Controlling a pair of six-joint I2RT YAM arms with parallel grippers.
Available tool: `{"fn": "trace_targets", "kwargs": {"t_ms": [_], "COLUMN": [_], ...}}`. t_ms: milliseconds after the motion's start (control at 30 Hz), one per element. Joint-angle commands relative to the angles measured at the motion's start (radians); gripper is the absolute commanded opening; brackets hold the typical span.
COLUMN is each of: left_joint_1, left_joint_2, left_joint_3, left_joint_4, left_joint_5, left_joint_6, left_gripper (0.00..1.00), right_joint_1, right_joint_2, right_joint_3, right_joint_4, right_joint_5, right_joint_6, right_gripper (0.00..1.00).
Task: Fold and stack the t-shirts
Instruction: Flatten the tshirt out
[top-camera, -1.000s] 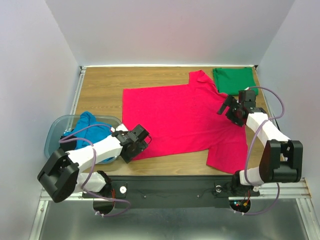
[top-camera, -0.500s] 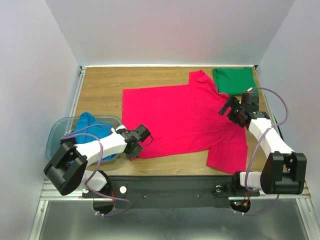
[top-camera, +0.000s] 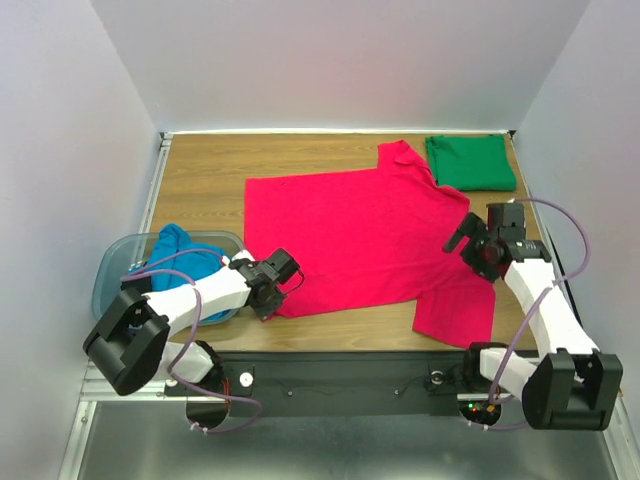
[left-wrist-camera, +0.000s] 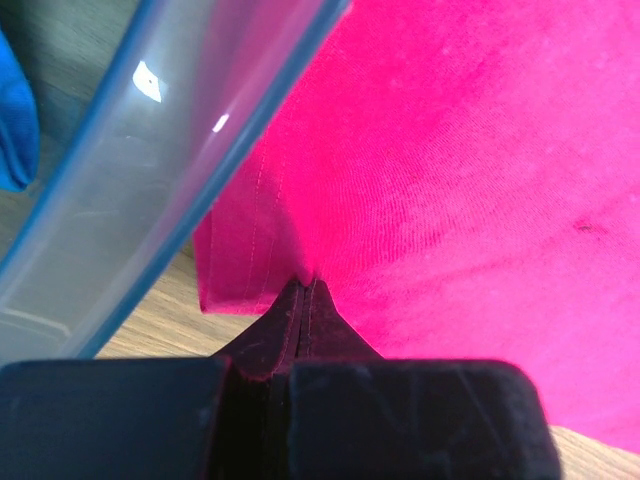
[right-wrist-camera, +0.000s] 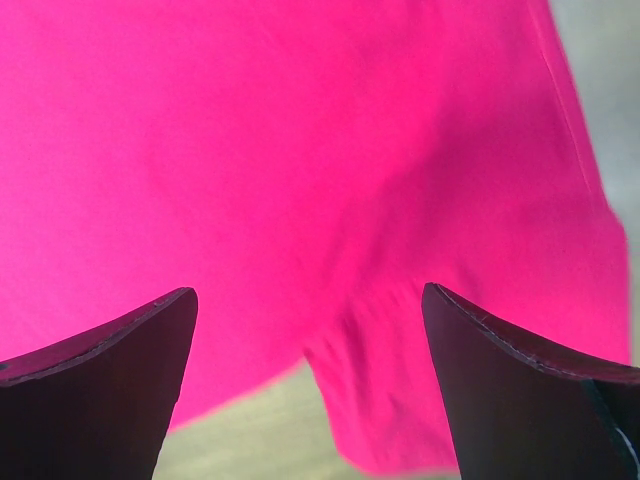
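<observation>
The right gripper will next move back toward the base and go down onto the near sleeve's hem, because this sleeve sticks out.
The crimson-pink t-shirt lies spread flat across the middle of the table. My left gripper is shut on its hem near the near-left corner; the cloth bunches into the closed jaws. My right gripper hovers open over the shirt's right side. Below it, the near-right sleeve meets the body, with bare wood showing in the notch. The emerald green t-shirt lies folded at the back right. The bright blue t-shirt sits crumpled in the tub.
A translucent grey-blue plastic tub stands at the near left, its rim right beside my left gripper. Grey walls close in the table on three sides. Bare wood shows at the back left.
My left gripper has closed on the pink shirt's hem. My right arm has drawn back toward the near right, still open, over the shirt's right side.
</observation>
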Motion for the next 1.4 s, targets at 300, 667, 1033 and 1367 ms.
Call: {"fn": "trace_targets", "kwargs": {"t_ms": [300, 667, 1033, 1367], "left_joint_1": [0.0, 0.0, 0.0, 0.0], "left_joint_2": [-0.054, -0.082, -0.07, -0.065], "left_joint_3": [0.0, -0.022, 0.006, 0.02], "left_joint_4": [0.005, 0.04, 0.026, 0.019], "left_joint_5": [-0.012, 0.011, 0.003, 0.005], "left_joint_6": [0.065, 0.068, 0.065, 0.074], "left_gripper": [0.0, 0.0, 0.0, 0.0], "right_joint_1": [0.0, 0.0, 0.0, 0.0], "right_joint_2": [-0.268, -0.202, -0.132, -0.156], "right_joint_3": [-0.17, -0.3, -0.383, -0.187], "right_joint_4": [-0.433, -0.32, -0.19, -0.223], "right_joint_5": [-0.063, -0.089, -0.119, 0.011], "right_joint_6": [0.26, 0.336, 0.307, 0.229], "right_gripper": [1.0, 0.94, 0.47, 0.0]}}
